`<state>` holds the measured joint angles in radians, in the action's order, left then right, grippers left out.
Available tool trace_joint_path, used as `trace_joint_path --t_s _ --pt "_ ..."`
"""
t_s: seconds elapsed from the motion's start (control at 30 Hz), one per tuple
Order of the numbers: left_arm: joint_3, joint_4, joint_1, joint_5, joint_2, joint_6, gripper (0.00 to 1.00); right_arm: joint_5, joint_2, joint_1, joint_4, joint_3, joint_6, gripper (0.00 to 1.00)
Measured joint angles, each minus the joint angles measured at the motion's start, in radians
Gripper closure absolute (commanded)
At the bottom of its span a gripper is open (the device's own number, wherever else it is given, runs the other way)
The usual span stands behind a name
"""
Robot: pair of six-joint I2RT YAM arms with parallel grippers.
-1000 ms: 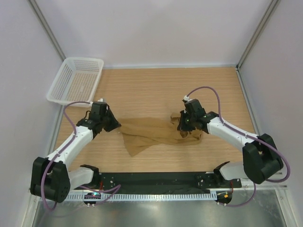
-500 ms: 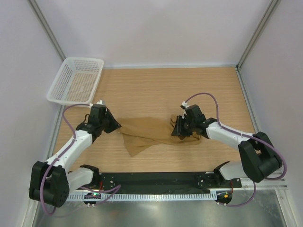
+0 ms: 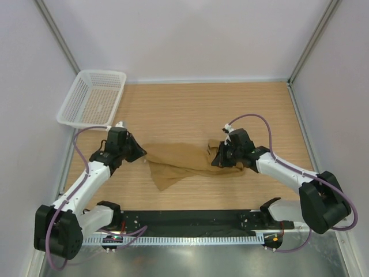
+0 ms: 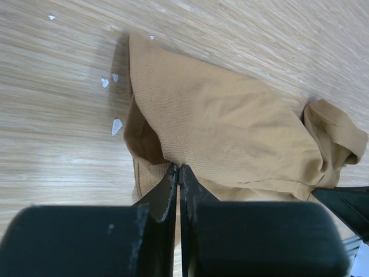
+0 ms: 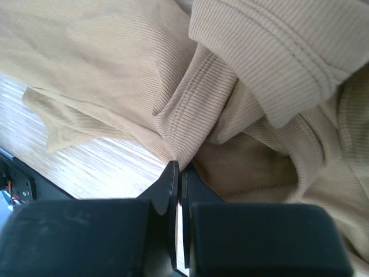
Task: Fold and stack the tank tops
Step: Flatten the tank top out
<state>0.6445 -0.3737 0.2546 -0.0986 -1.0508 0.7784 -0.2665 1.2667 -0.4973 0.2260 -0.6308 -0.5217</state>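
Note:
Bare wood lies outward, so next my right gripper should lift the bunched end up to unfurl it, then carry it outward and release it there while still high above the table.
One tan-brown tank top (image 3: 184,160) lies crumpled across the middle of the wooden table, stretched between both arms. My left gripper (image 3: 142,154) is shut on its left edge; the left wrist view shows the jaws (image 4: 179,168) pinching a fold of the cloth (image 4: 230,127). My right gripper (image 3: 216,158) is shut on the bunched right end; the right wrist view shows the jaws (image 5: 179,167) pinching a ribbed fold of the cloth (image 5: 190,109), with hems and straps piled above.
A white plastic mesh basket (image 3: 75,109) sits at the far left corner, partly over the table edge. Small white specks (image 4: 115,124) lie on the wood by the cloth. Grey walls enclose the table; a black rail (image 3: 184,222) runs along the near edge.
The right gripper has shifted slightly left and then settled, keeping its hold on the bunched end. The left gripper has stayed almost still with the cloth's edge. The cloth's shape has barely changed.

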Motion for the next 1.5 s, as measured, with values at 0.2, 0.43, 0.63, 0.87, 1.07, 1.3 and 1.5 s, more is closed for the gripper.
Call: trace_joint_path --t_s 0.2,0.43,0.63,0.87,1.07,1.3,1.5 --pt "0.072 -0.068 0.000 -0.001 0.029 -0.005 1.00 0.058 -0.080 0.000 0.077 -0.049 0.019 0.99" --pt "0.227 -0.168 0.000 0.005 0.043 -0.037 1.00 0.142 -0.191 0.014 0.133 -0.173 0.051 0.99" --pt "0.391 -0.272 -0.001 0.011 0.051 -0.063 1.00 0.185 -0.290 0.017 0.170 -0.222 0.063 0.99" --pt "0.578 -0.365 -0.002 -0.032 0.074 -0.076 1.00 0.111 -0.405 0.017 0.189 -0.323 0.119 0.99" --pt "0.591 -0.471 -0.002 -0.133 0.253 -0.059 1.00 -0.019 -0.617 0.017 0.235 -0.338 0.144 0.99" --pt "0.672 -0.546 -0.002 -0.175 0.513 -0.030 1.00 -0.126 -0.843 0.017 0.335 -0.431 0.148 0.98" --pt "0.758 -0.524 -0.002 -0.200 0.484 -0.026 1.00 -0.139 -0.812 0.017 0.365 -0.535 0.150 0.99"
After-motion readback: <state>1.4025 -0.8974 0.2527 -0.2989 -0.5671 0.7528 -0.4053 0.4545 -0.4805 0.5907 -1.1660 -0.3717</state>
